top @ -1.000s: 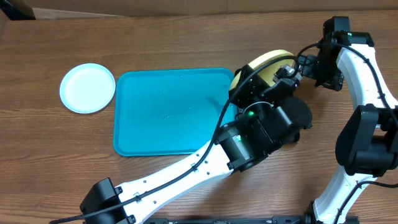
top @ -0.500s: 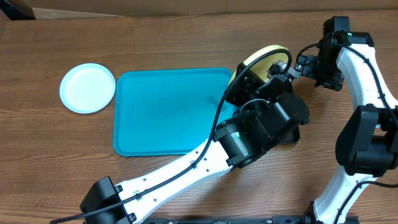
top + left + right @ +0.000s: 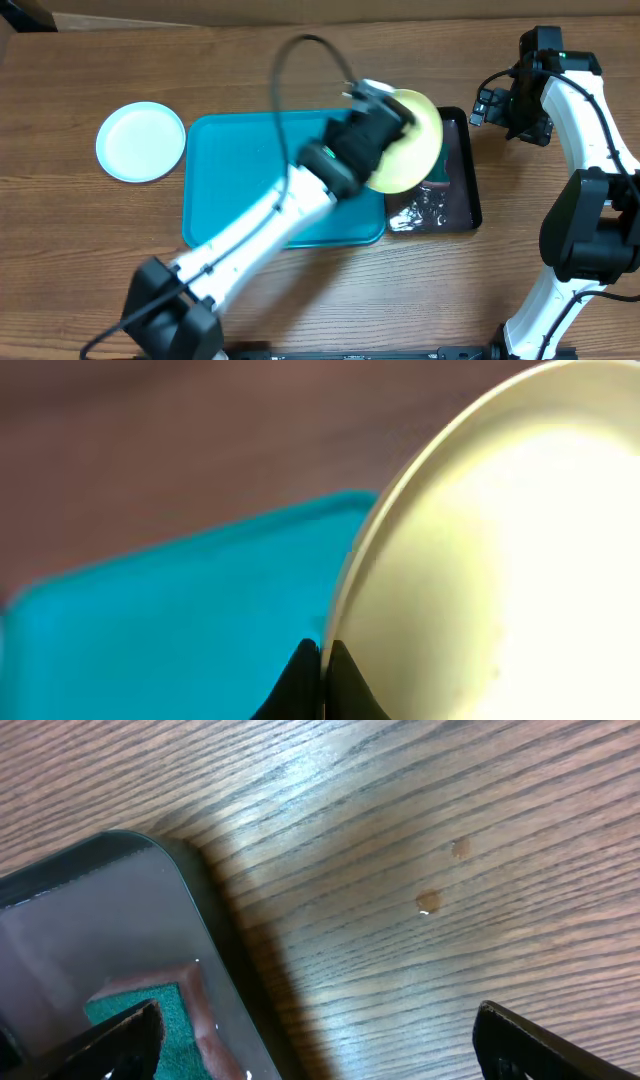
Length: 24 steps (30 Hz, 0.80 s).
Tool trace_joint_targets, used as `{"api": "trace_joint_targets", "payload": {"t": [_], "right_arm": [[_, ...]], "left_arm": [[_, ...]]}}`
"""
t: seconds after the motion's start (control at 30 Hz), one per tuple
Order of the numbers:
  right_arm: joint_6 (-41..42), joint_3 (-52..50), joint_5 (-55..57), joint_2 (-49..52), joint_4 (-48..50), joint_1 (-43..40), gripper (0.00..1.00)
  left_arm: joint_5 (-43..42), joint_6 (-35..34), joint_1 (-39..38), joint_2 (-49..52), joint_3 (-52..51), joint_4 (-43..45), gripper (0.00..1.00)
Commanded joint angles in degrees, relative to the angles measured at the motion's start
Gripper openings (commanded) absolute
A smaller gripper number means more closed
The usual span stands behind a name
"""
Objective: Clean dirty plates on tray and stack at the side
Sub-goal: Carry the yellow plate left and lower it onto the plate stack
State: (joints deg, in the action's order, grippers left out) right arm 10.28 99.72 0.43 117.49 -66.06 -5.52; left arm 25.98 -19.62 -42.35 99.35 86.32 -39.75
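Note:
My left gripper crosses above the tray next, then lowers the yellow-green plate onto the pale plate beside the turquoise tray and releases it.
My left gripper [image 3: 390, 125] is shut on the rim of the yellow-green plate [image 3: 408, 155] and holds it tilted in the air over the right edge of the turquoise tray [image 3: 250, 190]. In the left wrist view the fingers [image 3: 322, 660] pinch the plate's edge [image 3: 500, 560], with the tray [image 3: 180, 620] behind. A pale plate, white to light cyan [image 3: 141, 141], lies on the table left of the tray. My right gripper [image 3: 482, 103] is open and empty; in the right wrist view [image 3: 320, 1040] it is over bare wood beside the black tray.
A small glossy black tray [image 3: 462, 170] sits right of the turquoise tray, wet inside; the right wrist view shows its corner [image 3: 100, 890] and a green sponge [image 3: 140, 1020] in it. Two small drops lie on the wood [image 3: 430, 902].
My left arm has swung down and left with the yellow-green plate, off the black tray and toward the turquoise tray. The black tray is now partly uncovered. The right arm has not moved.

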Motion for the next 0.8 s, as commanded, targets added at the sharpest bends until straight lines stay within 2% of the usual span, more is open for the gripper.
{"api": "trace_joint_targets", "payload": {"t": [0.0,0.2,0.3,0.57,0.77], "right_arm": [[0.2,0.79,0.37,-0.74,0.2,0.13,1.0],[0.2,0.79,0.37,-0.74,0.2,0.13,1.0],[0.2,0.79,0.37,-0.74,0.2,0.13,1.0],[0.2,0.79,0.37,-0.74,0.2,0.13,1.0],[0.2,0.79,0.37,-0.74,0.2,0.13,1.0]], "left_arm": [[-25.77,-5.92,11.56,2.03,0.94,-1.6,0.04],[-50.66,-5.88,33.03,4.39,0.94,-4.57,0.04],[-57.35,-5.68,43.36,5.79,0.94,-5.95,0.04],[-57.35,-2.67,66.97,6.73,0.92,-9.62,0.04],[-52.35,-3.76,76.46,6.73,0.94,-9.01,0.04]]}}
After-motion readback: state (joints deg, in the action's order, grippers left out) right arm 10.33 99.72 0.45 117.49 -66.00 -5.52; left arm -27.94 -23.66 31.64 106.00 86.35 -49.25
